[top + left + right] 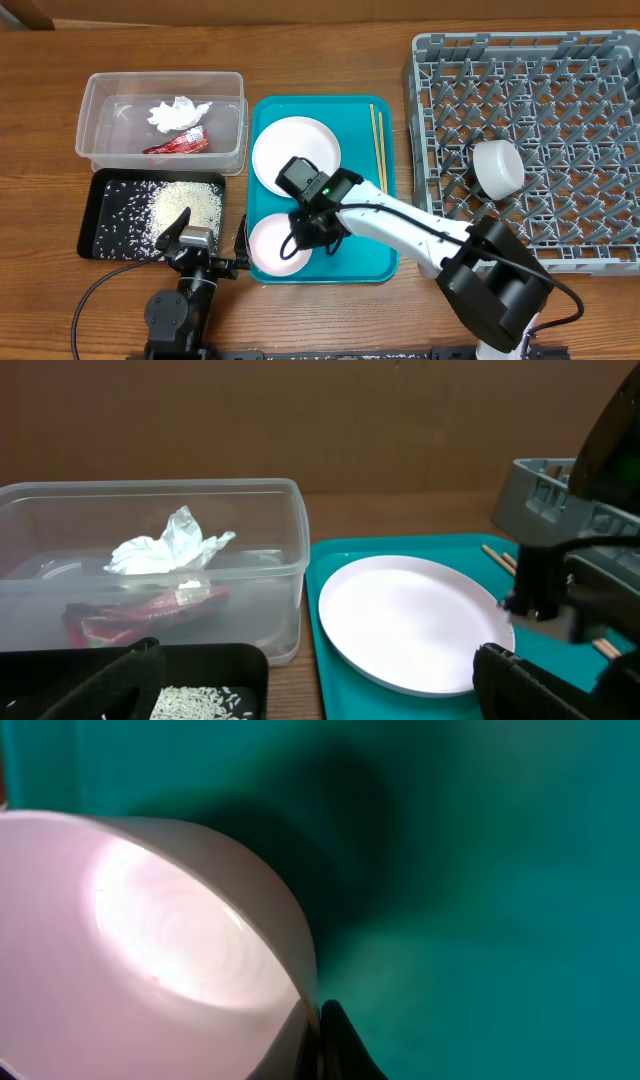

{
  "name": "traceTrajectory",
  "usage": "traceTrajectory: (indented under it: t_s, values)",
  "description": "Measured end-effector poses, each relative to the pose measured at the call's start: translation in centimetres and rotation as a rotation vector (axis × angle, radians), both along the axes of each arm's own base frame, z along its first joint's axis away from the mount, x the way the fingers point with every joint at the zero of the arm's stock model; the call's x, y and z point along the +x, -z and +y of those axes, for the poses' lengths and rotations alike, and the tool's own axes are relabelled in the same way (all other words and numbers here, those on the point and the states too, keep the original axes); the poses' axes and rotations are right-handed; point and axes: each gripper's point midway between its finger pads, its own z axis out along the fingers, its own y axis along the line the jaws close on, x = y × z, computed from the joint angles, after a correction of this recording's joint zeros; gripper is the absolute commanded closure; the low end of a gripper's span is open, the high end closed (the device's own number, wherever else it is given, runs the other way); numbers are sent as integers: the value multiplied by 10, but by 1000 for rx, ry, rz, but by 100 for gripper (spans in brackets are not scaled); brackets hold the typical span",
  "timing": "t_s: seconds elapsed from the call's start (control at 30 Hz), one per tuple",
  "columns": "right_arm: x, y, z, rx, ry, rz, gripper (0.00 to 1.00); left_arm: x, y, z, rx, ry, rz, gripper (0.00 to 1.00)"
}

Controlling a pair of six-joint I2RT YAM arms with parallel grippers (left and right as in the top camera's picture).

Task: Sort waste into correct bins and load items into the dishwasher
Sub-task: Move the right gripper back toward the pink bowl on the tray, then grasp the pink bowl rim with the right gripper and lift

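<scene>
The pink bowl should go on the rack wires that stand empty past the white bowl. My right gripper will next lift to the right in the overhead view, then lower the bowl and release it there.
My right gripper is shut on the rim of a pale pink bowl on the teal tray; the right wrist view shows its fingers pinching the bowl's wall. A white plate lies behind it, with the chopsticks to its right. The clear tub holds the white tissue and the red wrapper. The black tray holds rice. My left gripper is open and empty between the black tray and the teal tray. A white bowl sits in the grey rack.
The teal tray lies between the bins and the rack. In the left wrist view the plate, the tub and the rice lie ahead, and the right arm stands at the right.
</scene>
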Motion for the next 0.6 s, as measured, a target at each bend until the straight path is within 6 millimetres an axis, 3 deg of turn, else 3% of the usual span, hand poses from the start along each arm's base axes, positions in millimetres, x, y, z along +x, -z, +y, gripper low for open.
traceTrajectory:
  t_s: [0.1, 0.17, 0.33, 0.47, 0.6]
  values:
    - [16, -13, -18, -56, 43, -87, 96, 0, 0, 0, 0, 0, 0, 0]
    - [29, -33, -31, -83, 75, -176, 96, 0, 0, 0, 0, 0, 0, 0]
    - [57, -112, -68, -121, 171, -475, 96, 0, 0, 0, 0, 0, 0, 0]
    - [75, -176, -117, -206, 302, -731, 96, 0, 0, 0, 0, 0, 0, 0]
    - [94, -208, -179, -388, 455, -883, 96, 0, 0, 0, 0, 0, 0, 0]
